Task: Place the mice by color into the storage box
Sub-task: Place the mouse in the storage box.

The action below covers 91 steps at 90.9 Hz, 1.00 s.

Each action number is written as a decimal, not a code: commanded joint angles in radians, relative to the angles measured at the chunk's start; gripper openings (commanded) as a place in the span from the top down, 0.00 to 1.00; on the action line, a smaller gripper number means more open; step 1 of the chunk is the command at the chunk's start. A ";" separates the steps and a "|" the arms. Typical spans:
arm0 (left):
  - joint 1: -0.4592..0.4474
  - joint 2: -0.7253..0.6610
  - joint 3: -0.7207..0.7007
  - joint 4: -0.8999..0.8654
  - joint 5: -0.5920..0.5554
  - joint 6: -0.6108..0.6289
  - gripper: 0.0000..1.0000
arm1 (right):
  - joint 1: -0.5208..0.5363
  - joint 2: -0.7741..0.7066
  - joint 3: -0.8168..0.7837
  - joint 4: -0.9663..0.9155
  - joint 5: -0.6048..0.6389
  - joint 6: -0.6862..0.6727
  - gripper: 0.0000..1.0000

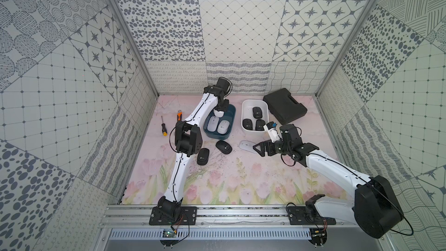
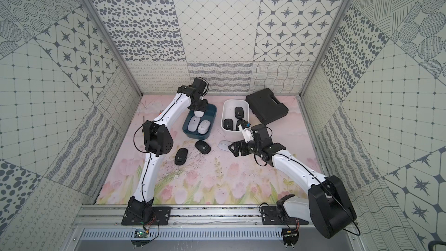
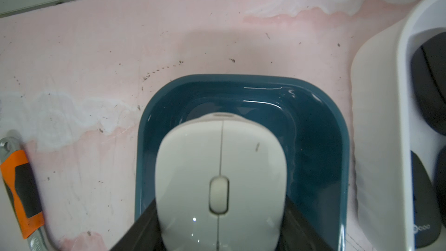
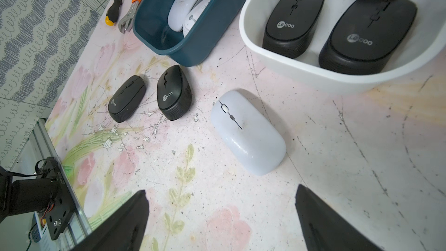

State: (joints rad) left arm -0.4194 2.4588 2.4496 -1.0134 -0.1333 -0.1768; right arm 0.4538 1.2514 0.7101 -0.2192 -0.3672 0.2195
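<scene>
The mouse should next be let go in the blue box's far end (image 1: 229, 112) (image 3: 304, 151), because white mice fill the rest. My left gripper needs to move toward the white box and down for that.
My left gripper (image 3: 220, 237) is shut on a white mouse (image 3: 220, 177) and holds it over the far end of the blue storage box (image 1: 218, 137). Two white mice (image 1: 212, 123) lie side by side in that box. The white storage box (image 1: 243, 117) holds three black mice (image 1: 257, 112). Two black mice (image 4: 126, 98) (image 4: 173, 92) rest on the mat in front of the blue box. One white mouse (image 4: 248, 134) lies on the mat just ahead of my right gripper (image 4: 220, 213), which is open and empty.
A black carry case (image 1: 284, 106) sits at the back right beside the white box. A screwdriver (image 1: 164, 126) and an orange-handled wrench (image 1: 179, 115) lie left of the blue box. Patterned walls enclose the mat on three sides.
</scene>
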 commanded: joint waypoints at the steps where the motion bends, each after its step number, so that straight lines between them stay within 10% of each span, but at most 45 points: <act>1: 0.005 0.021 -0.027 0.156 0.068 -0.006 0.60 | -0.001 0.012 -0.009 0.044 -0.007 -0.021 0.01; 91: -0.005 0.091 -0.091 0.266 0.151 -0.058 0.50 | -0.001 0.040 -0.020 0.092 -0.034 -0.022 0.01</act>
State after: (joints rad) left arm -0.4202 2.5618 2.3772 -0.7700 -0.0139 -0.2222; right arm 0.4538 1.2858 0.6994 -0.1669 -0.3862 0.2043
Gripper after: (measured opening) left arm 0.623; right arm 0.991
